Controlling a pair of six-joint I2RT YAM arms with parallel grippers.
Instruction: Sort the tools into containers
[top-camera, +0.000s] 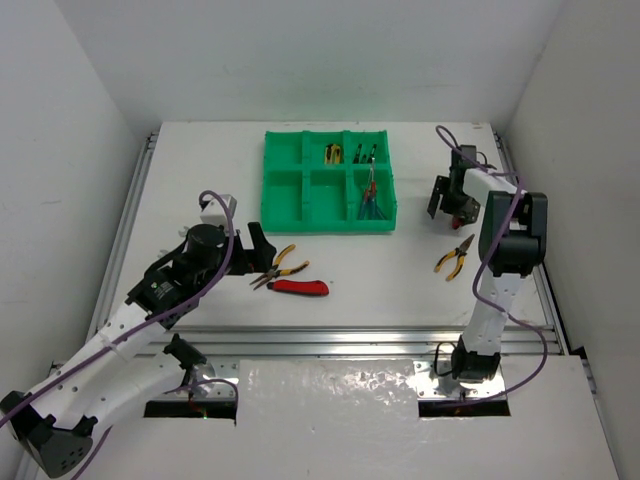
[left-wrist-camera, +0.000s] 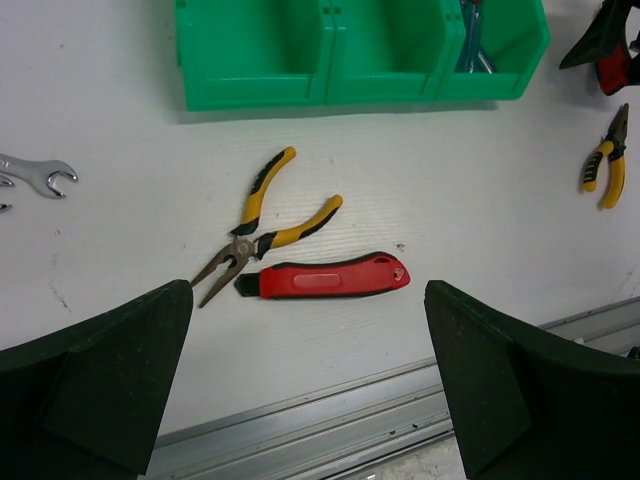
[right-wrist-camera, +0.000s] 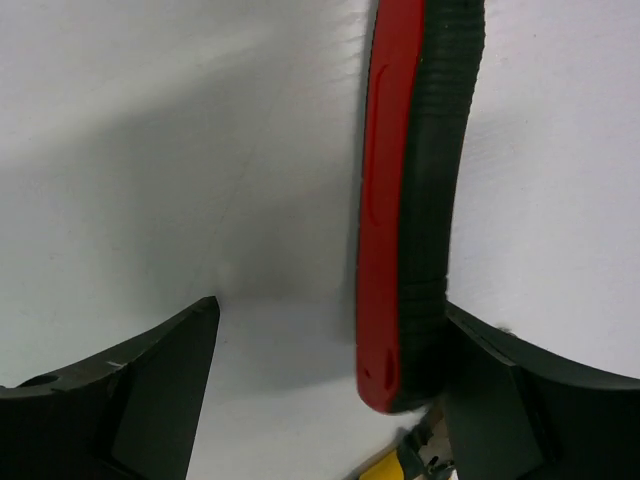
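Observation:
My left gripper will next tilt to face my right gripper and move toward the red-and-black knife, because that knife is between my right gripper's open fingers.
The green tray stands at the back middle, with a yellow knife, black screwdrivers and blue screwdrivers in its compartments. My left gripper is open and empty, above and short of the yellow-handled pliers and a red utility knife. A silver wrench lies to their left. My right gripper is open and low over the table, with a second red-and-black knife between its fingers, against the right finger. Another pair of pliers lies in front of it.
An aluminium rail runs along the table's near edge, just behind my left fingers. White walls close in the table at the back and both sides. The right arm's upright link stands beside the right-hand pliers.

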